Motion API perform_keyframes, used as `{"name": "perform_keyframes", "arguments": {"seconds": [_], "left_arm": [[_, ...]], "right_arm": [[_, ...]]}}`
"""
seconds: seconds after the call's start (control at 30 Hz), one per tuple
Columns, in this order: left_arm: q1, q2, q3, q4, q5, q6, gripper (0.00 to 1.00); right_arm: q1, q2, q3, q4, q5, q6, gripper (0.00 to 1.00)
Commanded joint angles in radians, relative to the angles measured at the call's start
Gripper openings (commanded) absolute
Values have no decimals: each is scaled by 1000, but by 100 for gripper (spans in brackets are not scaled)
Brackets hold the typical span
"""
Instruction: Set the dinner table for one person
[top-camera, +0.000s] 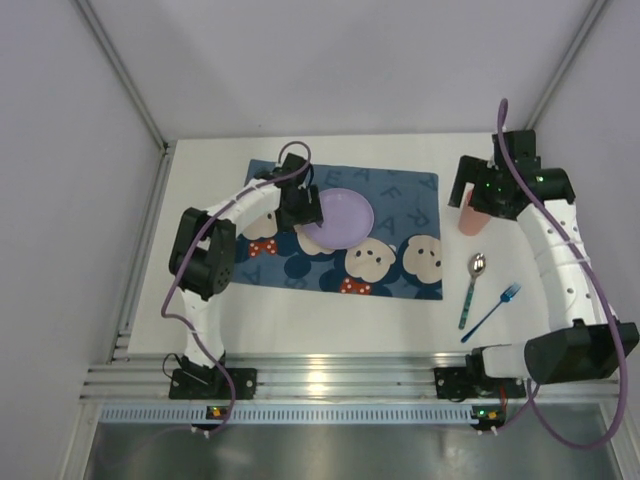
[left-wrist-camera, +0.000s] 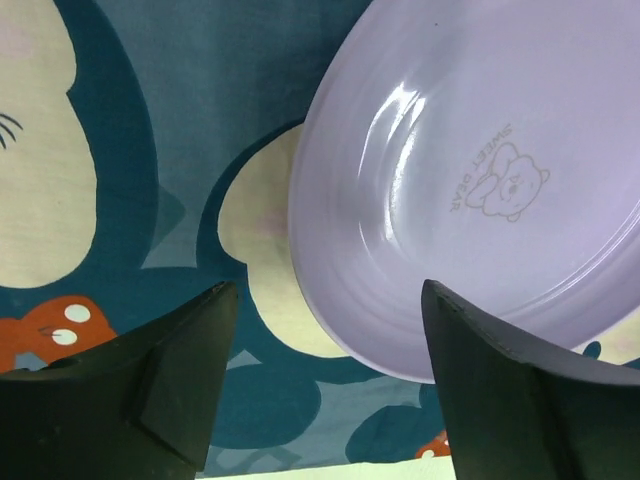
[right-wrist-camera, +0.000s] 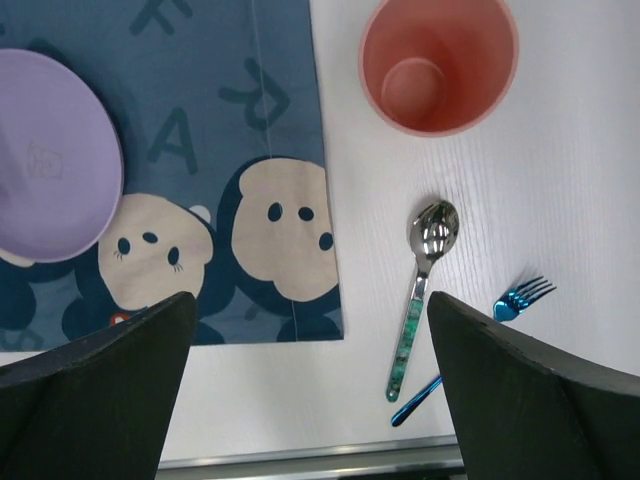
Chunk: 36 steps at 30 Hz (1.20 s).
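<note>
I need to lower my right gripper onto the rim of the pink cup by the placemat next, with one finger inside and one outside, because the cup's opening faces up.
A lilac plate (top-camera: 342, 218) (left-wrist-camera: 480, 180) (right-wrist-camera: 50, 150) lies on the dark-blue cartoon-mouse placemat (top-camera: 400, 200) (left-wrist-camera: 220, 100) (right-wrist-camera: 230, 100) on the white dinner table (top-camera: 330, 310) (right-wrist-camera: 560, 180). My left gripper (top-camera: 298, 208) (left-wrist-camera: 328, 290) stands open at the plate's left rim, its fingers clear of the rim and gripping nothing. To the right of the mat stands a pink cup (top-camera: 470, 217) (right-wrist-camera: 438, 65). In front of the cup lie a spoon (top-camera: 472, 288) (right-wrist-camera: 425, 290) and a blue fork (top-camera: 492, 310) (right-wrist-camera: 520, 297). My right gripper (top-camera: 480, 192) (right-wrist-camera: 310, 300) hovers open and empty high over the cup area.
A ribbed aluminium rail (top-camera: 320, 380) (right-wrist-camera: 300, 460) runs along the near edge, where both arm bases are bolted. Another rail (top-camera: 140, 260) borders the left side. Pale enclosure walls close the back and both sides.
</note>
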Motion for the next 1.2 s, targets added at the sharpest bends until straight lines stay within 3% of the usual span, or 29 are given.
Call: {"name": "perform_keyframes", "arguments": {"seconds": [0.0, 0.17, 0.37, 0.67, 0.7, 0.8, 0.83, 0.9, 0.93, 1.0, 1.17], "left_arm": [[9, -56, -28, 8, 5, 9, 80], [23, -180, -139, -50, -110, -3, 83], [34, -320, -376, -1, -110, -17, 82], [35, -486, -540, -24, -76, -45, 81], [35, -494, -542, -32, -82, -45, 81], [35, -521, -539, -70, -93, -45, 81], [35, -530, -537, -73, -102, -45, 80], [35, -558, -542, -76, -105, -54, 81], [35, -566, -542, -76, -105, -57, 81], [34, -584, -552, -72, -98, -68, 81], [34, -601, -576, -53, -87, -86, 79]], "right_arm": [[-33, 73, 94, -10, 24, -10, 100], [-119, 196, 163, 18, 8, -6, 100], [-156, 409, 244, 80, -41, 3, 100], [-155, 670, 394, 128, -125, 13, 96], [-153, 693, 399, 130, -124, 8, 93], [-130, 723, 401, 128, -56, -15, 69], [-121, 729, 398, 128, -26, -20, 51], [-115, 746, 390, 125, 5, -21, 34], [-112, 747, 391, 124, 13, -24, 18], [-109, 747, 398, 111, 40, -26, 0], [-75, 688, 414, 88, 88, -21, 0]]}}
